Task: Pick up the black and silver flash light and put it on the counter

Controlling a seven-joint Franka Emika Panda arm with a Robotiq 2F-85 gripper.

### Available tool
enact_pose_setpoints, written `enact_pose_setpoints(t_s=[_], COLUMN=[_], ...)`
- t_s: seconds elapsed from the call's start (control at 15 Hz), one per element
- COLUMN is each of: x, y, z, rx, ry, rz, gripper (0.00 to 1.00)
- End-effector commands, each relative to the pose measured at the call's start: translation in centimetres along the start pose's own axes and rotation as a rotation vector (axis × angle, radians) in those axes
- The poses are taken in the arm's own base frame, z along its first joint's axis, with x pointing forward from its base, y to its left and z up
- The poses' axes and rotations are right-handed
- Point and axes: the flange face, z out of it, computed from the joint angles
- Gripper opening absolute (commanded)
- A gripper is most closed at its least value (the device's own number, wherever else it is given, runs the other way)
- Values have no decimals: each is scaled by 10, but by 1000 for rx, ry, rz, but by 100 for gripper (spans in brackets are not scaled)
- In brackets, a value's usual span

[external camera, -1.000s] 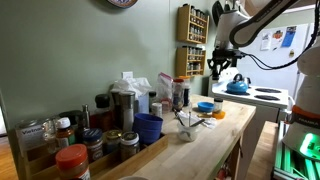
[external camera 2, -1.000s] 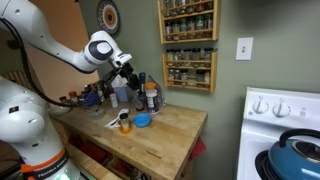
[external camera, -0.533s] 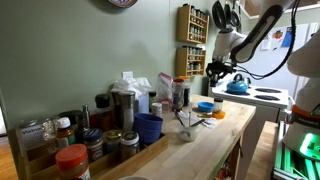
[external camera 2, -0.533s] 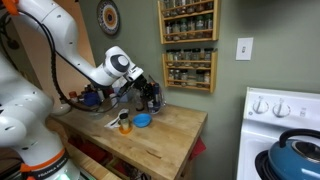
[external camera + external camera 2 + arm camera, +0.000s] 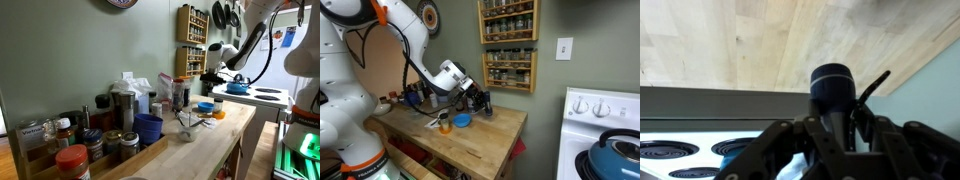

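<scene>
I will next lower the flashlight in my gripper onto the clear, bare wood of the counter beside the blue bowl and release it.
My gripper is shut on the black and silver flashlight, whose dark round head points away from the wrist camera, over the pale wooden counter. In an exterior view the gripper hangs low over the far end of the counter, close to its surface. In an exterior view it sits above the counter's end, near the blue bowl. I cannot tell whether the flashlight touches the wood.
Jars, a blue cup and bottles crowd the counter's wall side. A small jar and the blue bowl lie near the gripper. The white stove with a blue kettle stands beyond the counter end. A spice rack hangs on the wall.
The arm has come down and moved toward the counter's free end, carrying the flashlight from higher up down to the level of the wood or near it.
</scene>
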Motion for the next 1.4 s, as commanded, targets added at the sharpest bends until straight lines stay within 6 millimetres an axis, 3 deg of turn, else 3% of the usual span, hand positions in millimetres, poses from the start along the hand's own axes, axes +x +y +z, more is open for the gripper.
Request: enact_pose_setpoints(t_s=[0.0, 0.13, 0.2, 0.33, 0.4, 0.67, 0.93, 1.33], x=[-40, -38, -38, -35, -32, -19, -33, -37], y=[-11, -13, -5, -12, -12, -22, -30, -19], z=[53, 68, 51, 60, 56, 43, 51, 30], rx=[-49, -77, -70, -75, -70, -27, -69, -105], ry=[-8, -111, -65, -84, -45, 129, 188, 208], rz=[60, 165, 95, 132, 143, 146, 106, 12], gripper=[14, 14, 39, 39, 14, 14, 14, 14])
